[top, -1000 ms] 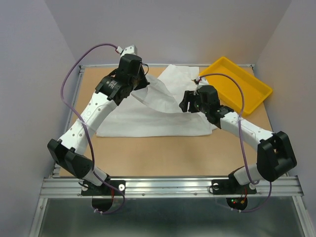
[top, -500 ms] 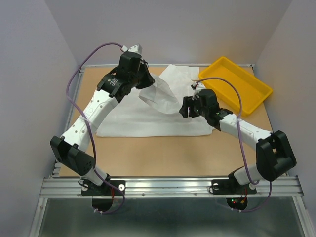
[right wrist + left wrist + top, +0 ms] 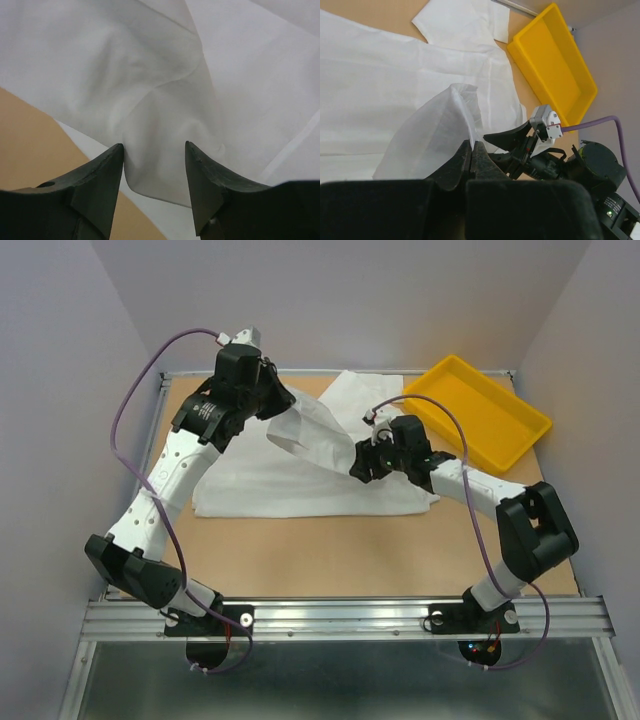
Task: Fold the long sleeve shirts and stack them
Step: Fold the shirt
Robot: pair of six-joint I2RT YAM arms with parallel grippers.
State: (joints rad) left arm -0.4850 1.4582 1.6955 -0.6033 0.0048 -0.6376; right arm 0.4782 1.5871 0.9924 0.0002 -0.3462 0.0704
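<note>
The fold is hanging raised, and the shirt's near part is below my left gripper, so I should lower that gripper, pull it back and release the cloth on that part.
A white long sleeve shirt (image 3: 290, 480) lies spread across the middle of the table. My left gripper (image 3: 272, 412) is shut on a raised fold of its sleeve (image 3: 437, 127) and holds it up above the shirt body. My right gripper (image 3: 357, 466) is open at the other end of that lifted fold, its fingers (image 3: 102, 170) on either side of the cloth (image 3: 160, 125) without pinching it. In the left wrist view the right gripper (image 3: 492, 137) shows just beyond the fold.
A yellow tray (image 3: 480, 410) stands at the back right, also in the left wrist view (image 3: 552, 65). Bare tan table (image 3: 330, 555) lies in front of the shirt. Metal rails edge the table (image 3: 350, 615).
My left gripper has moved left and back with the sleeve fold. My right gripper has moved left, following the other end of the fold.
</note>
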